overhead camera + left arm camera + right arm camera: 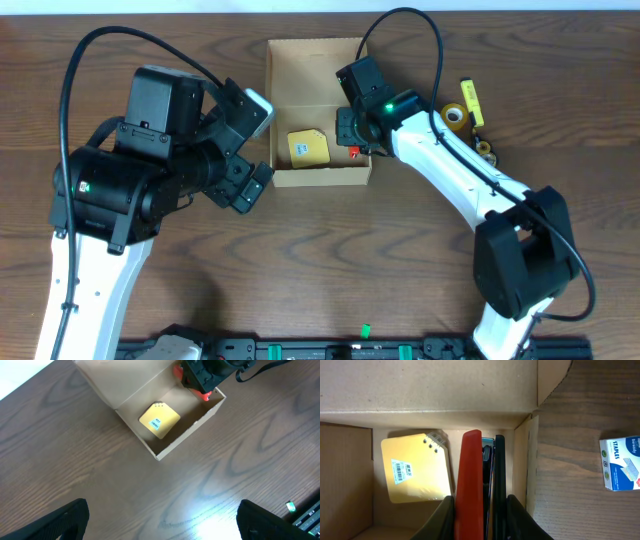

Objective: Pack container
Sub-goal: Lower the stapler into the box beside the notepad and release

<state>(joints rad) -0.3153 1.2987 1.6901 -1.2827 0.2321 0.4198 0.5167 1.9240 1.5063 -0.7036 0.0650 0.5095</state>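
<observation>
The stapler (pixel 479 480) will next go down into the box with my right gripper, which will release it over the box's bare bottom (pixel 489 434) beside the yellow spiral notepad, where it is empty.
The container (pixel 283 90) is a tan cardboard box with its flap lid open toward the far side; it also shows in the left wrist view (pixel 130 405) and the right wrist view (pixel 420 390). A yellow spiral-bound notepad (pixel 308 148) lies inside it (pixel 417 467). My right gripper (pixel 352 142) is shut on a red and black stapler (pixel 479 480), held inside the box by its right wall. My left gripper (pixel 160 525) is open and empty over bare table, left of the box.
A blue and white staples box (pixel 621 462) lies on the table outside the box wall. A yellow marker (pixel 471 100), a tape roll (pixel 455 115) and small items (pixel 487 152) lie at the right.
</observation>
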